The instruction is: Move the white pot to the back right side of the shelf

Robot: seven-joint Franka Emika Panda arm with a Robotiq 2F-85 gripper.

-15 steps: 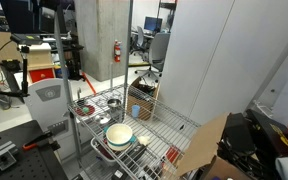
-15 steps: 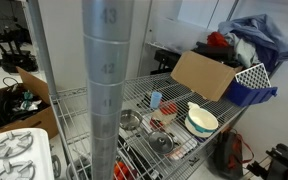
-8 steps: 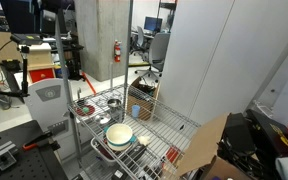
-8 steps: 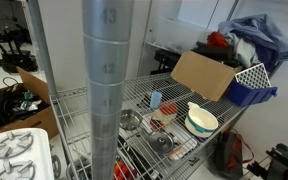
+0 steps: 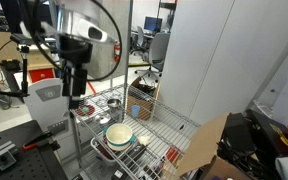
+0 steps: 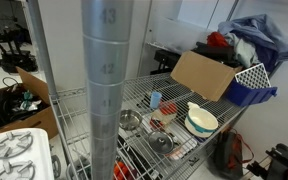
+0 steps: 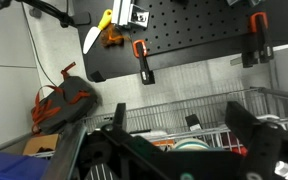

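Observation:
The pot stands lower and farther out. I should next move my gripper outward and down, turning it, onto the rim's side toward the cardboard box.
The white pot (image 5: 119, 133) sits on the front part of the wire shelf (image 5: 170, 128), seen in both exterior views (image 6: 202, 122). My gripper (image 5: 74, 96) hangs open above the shelf's left end, apart from the pot and holding nothing. In the wrist view the two dark fingers (image 7: 179, 120) are spread wide, and the pot (image 7: 191, 146) shows low between them, beyond the shelf's wire rail. In the exterior view (image 6: 134, 95) that shows the shelf from its other side, the arm is hidden.
Small steel pans (image 5: 113, 103) (image 6: 131, 120) and a red tray (image 6: 162, 127) lie on the shelf near the pot. A blue cup (image 6: 155, 99) stands behind them. A cardboard box (image 6: 202, 75) and blue basket (image 6: 249, 85) sit at one end. A thick grey post (image 6: 106, 90) blocks much of that view.
The arm has swung into an exterior view and now hangs over the shelf's left end. The pot and the other things have not moved.

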